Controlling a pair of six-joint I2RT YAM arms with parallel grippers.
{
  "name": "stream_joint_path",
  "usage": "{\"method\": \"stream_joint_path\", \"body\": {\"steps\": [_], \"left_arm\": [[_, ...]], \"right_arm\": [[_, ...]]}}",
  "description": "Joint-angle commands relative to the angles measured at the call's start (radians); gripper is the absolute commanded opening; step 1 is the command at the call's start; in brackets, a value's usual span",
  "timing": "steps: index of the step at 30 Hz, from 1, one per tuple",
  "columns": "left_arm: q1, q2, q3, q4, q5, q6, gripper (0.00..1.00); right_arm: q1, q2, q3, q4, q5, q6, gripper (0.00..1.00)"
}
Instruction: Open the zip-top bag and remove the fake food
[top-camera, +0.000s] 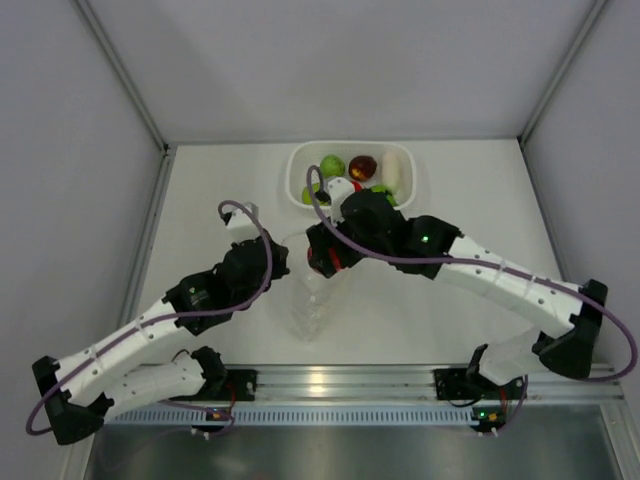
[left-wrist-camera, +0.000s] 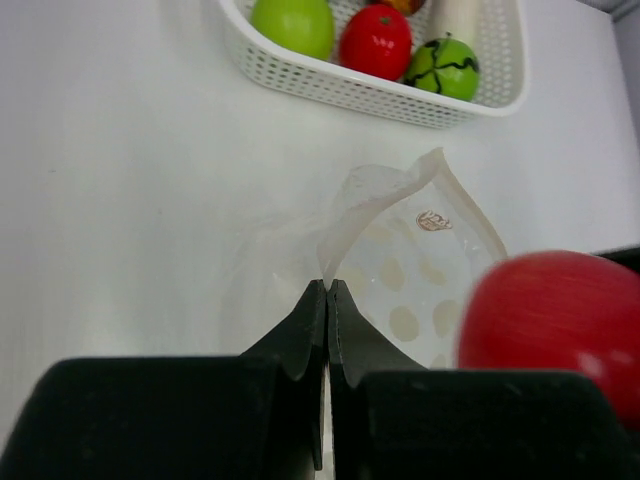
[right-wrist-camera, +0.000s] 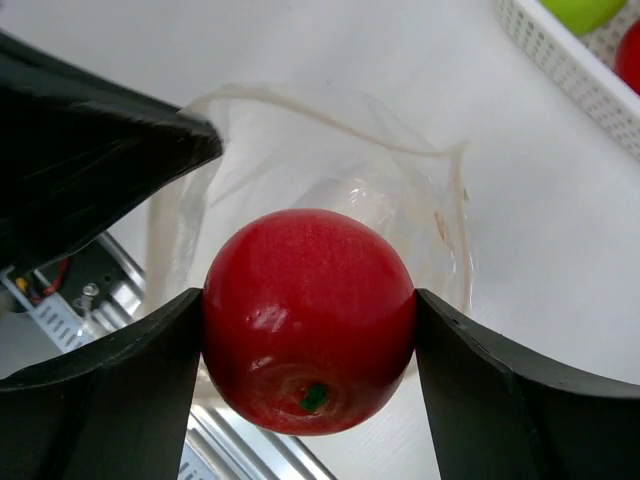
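Observation:
The other food is in the basket, so my right gripper will next lift outward from the bag's opening and then lower beside the white elongated piece of food there.
The clear zip-top bag (top-camera: 312, 305) is held up with its mouth open upward. My left gripper (left-wrist-camera: 328, 285) is shut on the bag's rim (left-wrist-camera: 345, 235) and holds it up. My right gripper (right-wrist-camera: 308, 330) is shut on a red ball of fake food (right-wrist-camera: 308, 315), just above the bag's open mouth (right-wrist-camera: 300, 130). The ball also shows in the left wrist view (left-wrist-camera: 560, 320). In the top view the two grippers meet over the bag's mouth, left (top-camera: 285, 262) and right (top-camera: 325, 262). No other food shows inside the bag.
A white perforated basket (top-camera: 350, 146) stands behind the grippers. It holds a green ball (left-wrist-camera: 293, 25), a red ball (left-wrist-camera: 375, 42), a green striped ball (left-wrist-camera: 443, 68) and a white elongated piece (top-camera: 393, 172). A metal rail (top-camera: 330, 380) runs along the near edge.

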Motion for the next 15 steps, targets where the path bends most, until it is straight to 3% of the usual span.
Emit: {"method": "stream_joint_path", "body": {"steps": [1, 4, 8, 12, 15], "left_arm": [[0.003, 0.05, 0.077, -0.129, -0.217, 0.012, 0.0], [0.018, 0.098, 0.132, -0.206, -0.287, 0.026, 0.0], [0.122, 0.179, 0.22, -0.298, -0.278, 0.09, 0.0], [0.226, 0.276, 0.342, -0.396, -0.27, 0.214, 0.0], [0.266, 0.334, 0.415, -0.43, -0.294, 0.268, 0.0]], "right_arm": [[-0.027, -0.184, 0.002, 0.105, -0.067, -0.011, 0.5], [-0.064, -0.259, -0.034, 0.157, -0.072, 0.006, 0.5], [-0.221, -0.289, -0.083, 0.251, -0.126, 0.04, 0.49], [-0.363, -0.166, -0.048, 0.266, -0.095, 0.032, 0.49], [-0.442, 0.043, 0.058, 0.286, -0.023, 0.023, 0.49]]}}
